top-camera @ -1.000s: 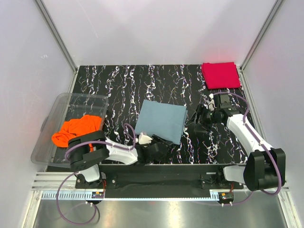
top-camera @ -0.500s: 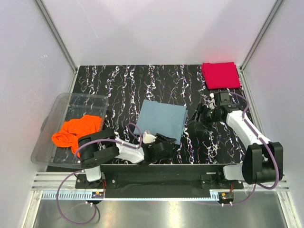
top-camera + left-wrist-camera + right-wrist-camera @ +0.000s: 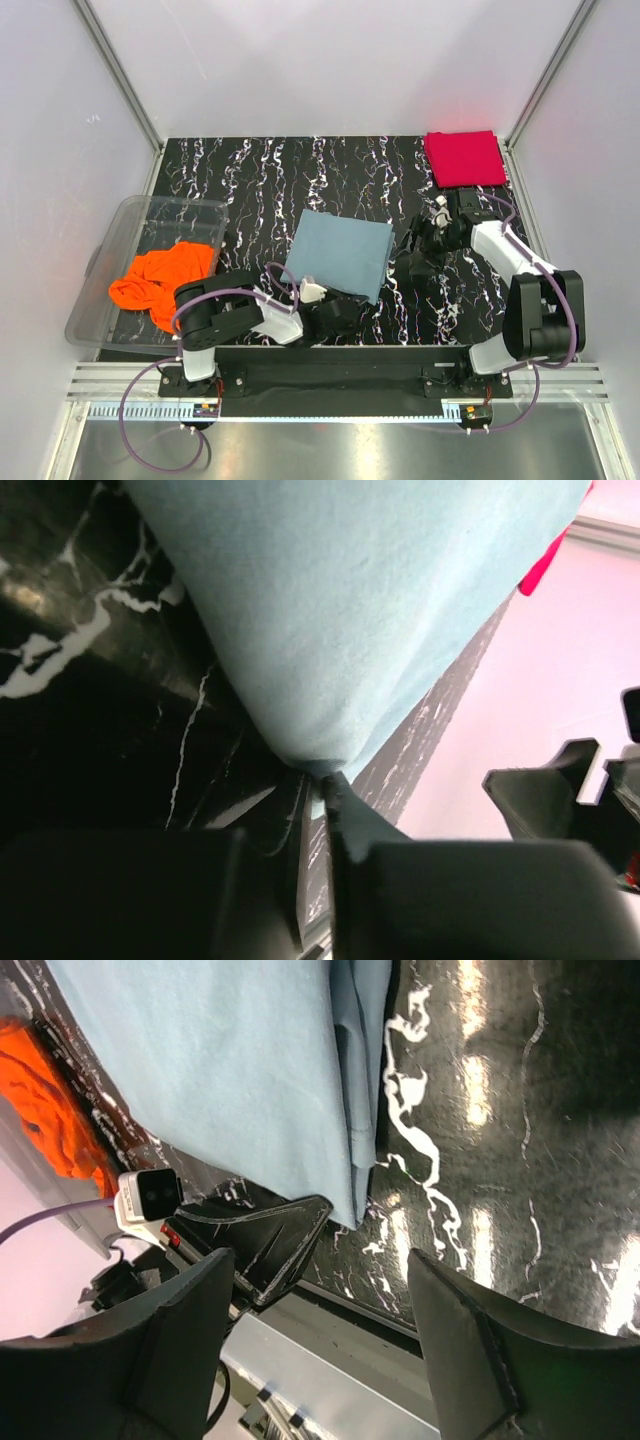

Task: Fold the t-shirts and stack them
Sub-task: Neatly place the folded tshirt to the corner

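The grey-blue t-shirt's unheld side edge (image 3: 389, 244) (image 3: 374, 1030) runs below my right gripper and to its left in the top view. The gripper reaches across and down onto it next.
The grey-blue t-shirt (image 3: 340, 252) lies folded at the table's middle. My left gripper (image 3: 350, 302) sits at its near right corner, and the left wrist view shows the jaws shut on that corner (image 3: 322, 770) of the grey-blue t-shirt (image 3: 350, 610). My right gripper (image 3: 422, 255) hovers open to the right of the shirt, with nothing between its fingers (image 3: 180, 1340). From the right wrist view I see the grey-blue t-shirt (image 3: 220, 1070) and the left gripper (image 3: 270, 1240) at its corner. The red t-shirt (image 3: 463, 158) lies folded at the far right. The orange t-shirt (image 3: 160, 275) is crumpled in the bin.
A clear plastic bin (image 3: 120, 225) stands at the left edge of the black marbled table (image 3: 260, 180). White walls and metal frame posts close in the sides and back. The arm bases sit on a rail along the near edge.
My left gripper has slid right to the grey-blue shirt's near corner and shut on it. The right arm's elbow has swung in to the left, its gripper staying nearly in place, its jaws a little wider.
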`<state>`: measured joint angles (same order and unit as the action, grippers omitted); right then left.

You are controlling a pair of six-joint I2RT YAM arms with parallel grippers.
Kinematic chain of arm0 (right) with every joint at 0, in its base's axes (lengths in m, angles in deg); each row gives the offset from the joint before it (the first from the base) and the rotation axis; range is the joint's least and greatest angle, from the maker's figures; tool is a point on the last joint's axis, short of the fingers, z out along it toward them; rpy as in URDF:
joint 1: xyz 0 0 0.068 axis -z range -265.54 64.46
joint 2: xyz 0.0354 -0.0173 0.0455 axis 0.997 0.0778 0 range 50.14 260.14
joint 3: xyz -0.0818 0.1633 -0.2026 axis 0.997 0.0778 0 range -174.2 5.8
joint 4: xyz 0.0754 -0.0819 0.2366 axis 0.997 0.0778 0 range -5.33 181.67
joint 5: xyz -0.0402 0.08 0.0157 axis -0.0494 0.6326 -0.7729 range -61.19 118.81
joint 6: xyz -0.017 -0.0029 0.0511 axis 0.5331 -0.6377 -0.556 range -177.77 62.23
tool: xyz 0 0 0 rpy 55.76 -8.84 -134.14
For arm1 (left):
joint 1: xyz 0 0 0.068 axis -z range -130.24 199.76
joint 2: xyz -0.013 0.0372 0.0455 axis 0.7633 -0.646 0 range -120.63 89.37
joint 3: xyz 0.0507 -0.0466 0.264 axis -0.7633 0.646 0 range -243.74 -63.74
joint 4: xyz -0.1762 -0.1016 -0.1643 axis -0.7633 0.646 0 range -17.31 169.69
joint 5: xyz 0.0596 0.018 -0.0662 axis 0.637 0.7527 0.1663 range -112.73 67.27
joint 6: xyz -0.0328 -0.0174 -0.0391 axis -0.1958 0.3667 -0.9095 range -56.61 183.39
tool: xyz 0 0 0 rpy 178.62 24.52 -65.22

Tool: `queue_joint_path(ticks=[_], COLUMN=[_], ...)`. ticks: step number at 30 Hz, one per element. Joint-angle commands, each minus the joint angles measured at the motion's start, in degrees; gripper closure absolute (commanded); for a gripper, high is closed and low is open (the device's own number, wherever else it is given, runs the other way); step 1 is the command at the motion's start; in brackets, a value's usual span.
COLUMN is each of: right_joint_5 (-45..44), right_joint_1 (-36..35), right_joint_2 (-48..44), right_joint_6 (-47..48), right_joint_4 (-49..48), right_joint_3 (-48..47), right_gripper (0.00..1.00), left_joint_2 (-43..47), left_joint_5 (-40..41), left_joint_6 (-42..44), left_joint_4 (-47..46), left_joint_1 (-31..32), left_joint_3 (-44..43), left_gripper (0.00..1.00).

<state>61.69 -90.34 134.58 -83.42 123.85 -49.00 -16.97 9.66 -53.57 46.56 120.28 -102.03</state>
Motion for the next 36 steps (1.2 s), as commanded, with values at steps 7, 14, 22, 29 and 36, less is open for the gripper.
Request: queue_joint_path(ticks=[7, 14, 22, 29, 36], right_joint_5=[9.29, 13.95, 17.47, 16.95, 17.83], right_joint_1=[0.67, 0.84, 0.84, 0.84, 0.76], right_joint_2=[7.92, 12.93, 20.23, 22.08, 23.48], right_joint_6=[0.69, 0.16, -0.37, -1.59, -6.33], right_joint_4=[-10.6, -14.31, -16.41, -17.9, -22.56], right_joint_3=[-0.65, -3.37, -6.45, -6.37, -6.89], right_gripper=[0.22, 0.21, 0.22, 0.23, 0.23], left_joint_2=[6.23, 8.7, 11.59, 15.46, 16.17], left_joint_5=[0.14, -2.14, -5.75, -6.01, -6.63], left_joint_6=[-8.54, -6.17, -1.69, 0.6, 1.21], left_joint_4=[4.51, 2.15, 0.03, 1.96, 1.87], left_joint_1=[-3.9, -5.22, -6.71, -7.24, -7.68], left_joint_3=[1.9, 2.33, 1.63, 1.02, 0.58], left_gripper=[1.0, 1.0, 1.0, 1.0, 1.0])
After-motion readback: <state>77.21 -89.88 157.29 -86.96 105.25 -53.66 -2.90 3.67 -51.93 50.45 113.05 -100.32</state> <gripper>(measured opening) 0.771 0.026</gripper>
